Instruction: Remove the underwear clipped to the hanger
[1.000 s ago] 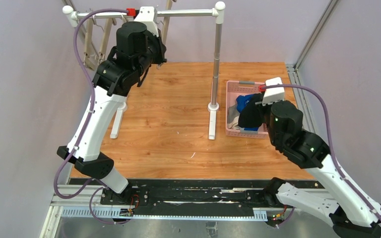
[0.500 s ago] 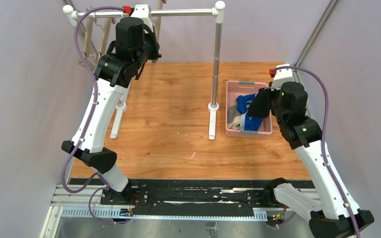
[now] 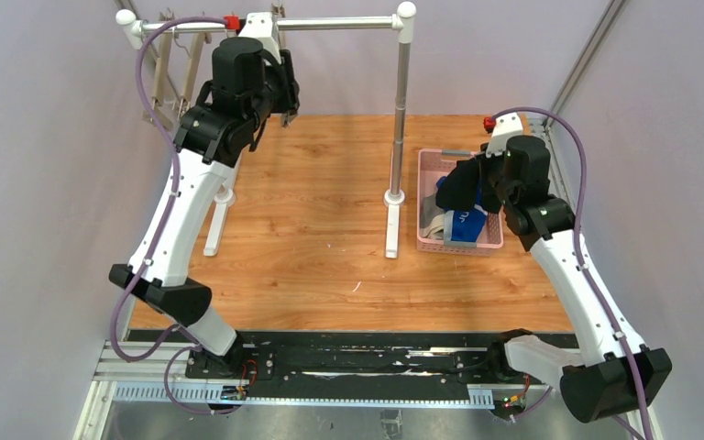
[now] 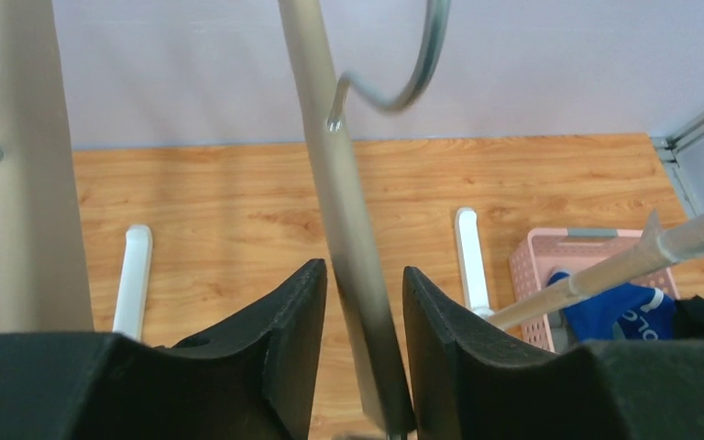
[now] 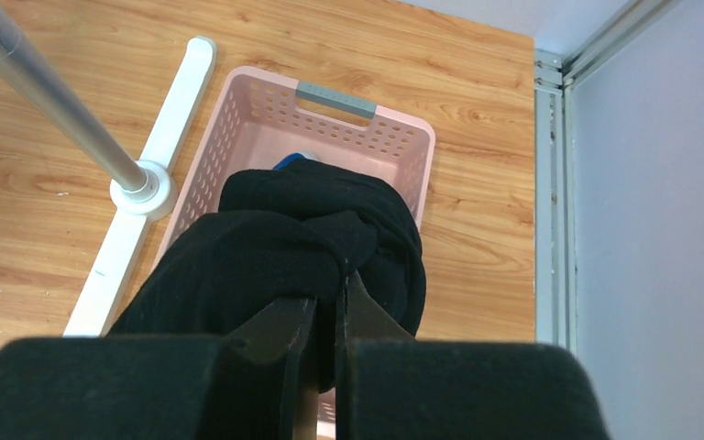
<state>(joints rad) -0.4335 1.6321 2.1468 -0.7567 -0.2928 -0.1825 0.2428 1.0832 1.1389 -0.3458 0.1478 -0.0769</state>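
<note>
I should next lower the black briefs (image 3: 463,183) a little toward the blue briefs (image 3: 466,225) in the pink basket with my right gripper, and then open its fingers.
My right gripper (image 5: 330,293) is shut on the black briefs (image 5: 312,229), which hang bunched from it above the pink basket (image 5: 403,137). In the top view the black briefs (image 3: 463,183) are over the basket (image 3: 440,154), with the blue briefs (image 3: 466,225) and the grey briefs (image 3: 433,225) lying inside it. My left gripper (image 4: 364,302) is up by the rail (image 3: 330,23). Its jaws stand apart on either side of a beige hanger bar (image 4: 339,183), with a small gap on the left side. No cloth shows on that hanger.
The rack's right post (image 3: 401,110) and white foot (image 3: 391,225) stand just left of the basket. More beige hangers (image 3: 160,82) hang at the rail's left end. A metal hook (image 4: 422,64) curves above the left gripper. A metal frame (image 5: 550,183) edges the table on the right.
My right arm has swung back, then to the left, carrying the black briefs over the basket's far part. My left arm has moved slightly left along the rail.
</note>
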